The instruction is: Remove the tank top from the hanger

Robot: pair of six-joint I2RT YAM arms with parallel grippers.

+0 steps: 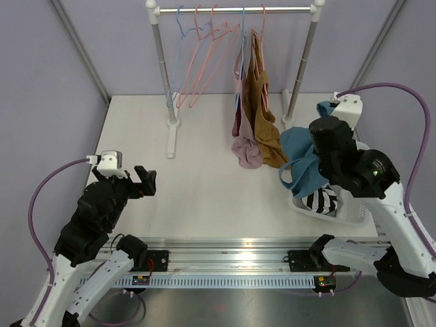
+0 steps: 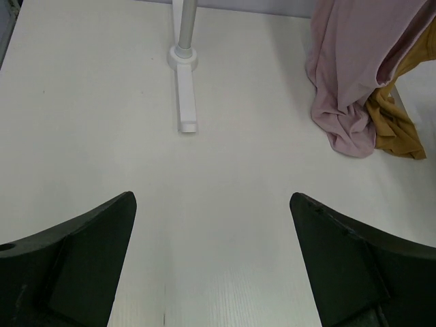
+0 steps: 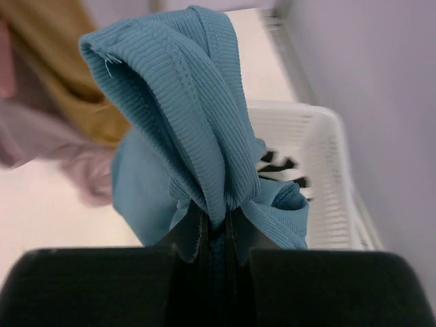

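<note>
The white basket with the striped garment (image 3: 330, 197) is below, so next my right gripper will move down into the basket and let go of the blue tank top's fold inside.
My right gripper (image 3: 214, 221) is shut on a blue ribbed tank top (image 3: 197, 122), which hangs from it above the white basket (image 3: 327, 177). In the top view the blue tank top (image 1: 300, 163) dangles from my right gripper, above the basket (image 1: 351, 211). A pink tank top (image 1: 244, 146) and a mustard tank top (image 1: 267, 129) still hang on hangers from the rail (image 1: 235, 10), their hems bunched on the table. My left gripper (image 1: 144, 181) is open and empty over the table's left side; it also shows in the left wrist view (image 2: 211, 259).
Several empty pink and blue hangers (image 1: 197, 61) hang on the rail's left part. The rack's left post and foot (image 2: 184, 82) and right post (image 1: 300, 68) stand on the table. A black-and-white striped garment (image 1: 320, 201) lies in the basket.
</note>
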